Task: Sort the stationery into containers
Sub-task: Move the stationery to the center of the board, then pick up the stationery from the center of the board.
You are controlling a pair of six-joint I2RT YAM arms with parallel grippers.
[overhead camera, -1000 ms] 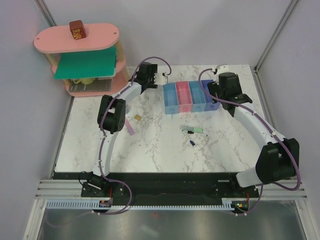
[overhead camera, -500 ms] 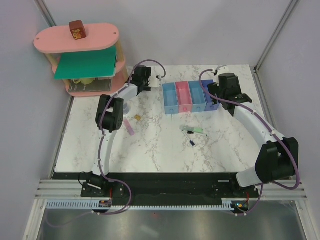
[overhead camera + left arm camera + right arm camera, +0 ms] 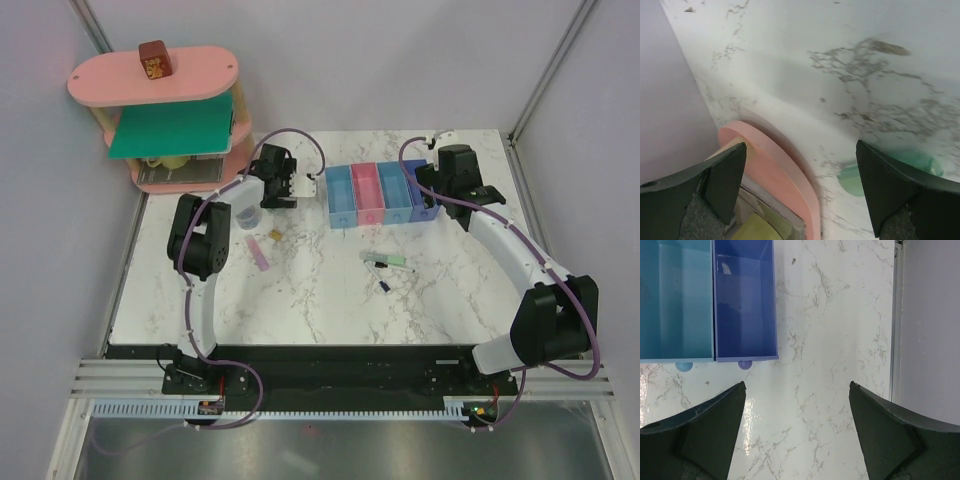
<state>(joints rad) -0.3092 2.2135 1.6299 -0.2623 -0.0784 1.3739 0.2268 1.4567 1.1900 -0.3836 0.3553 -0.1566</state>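
My left gripper has the green piece (image 3: pixel 852 181) beside one of its fingers, so I will shift it to the right in the wrist view until the fingers straddle the piece, and close.
The containers (image 3: pixel 380 195) are a row of four joined bins at the back middle: light blue, pink, light blue, darker blue. The lilac-pink bar (image 3: pixel 259 254), the tiny tan piece (image 3: pixel 274 236) and the translucent round piece (image 3: pixel 248 216) lie left of them. Two pens (image 3: pixel 384 286) and a mint bar (image 3: pixel 398 264) lie in front. My left gripper (image 3: pixel 264 190) is open and empty, with a green translucent piece (image 3: pixel 855 181) by its right finger. My right gripper (image 3: pixel 444 200) is open and empty over bare marble beside the darker blue bin (image 3: pixel 742 305).
The big pink shelf (image 3: pixel 165 110) with a green panel stands at the back left, a brown block (image 3: pixel 154 60) on top. Its pink base (image 3: pixel 785 175) lies just under my left jaws. Walls close the left, back and right sides.
My left gripper has swung left and nearer, away from the bins toward the shelf base and the green translucent piece. The right arm has not moved.
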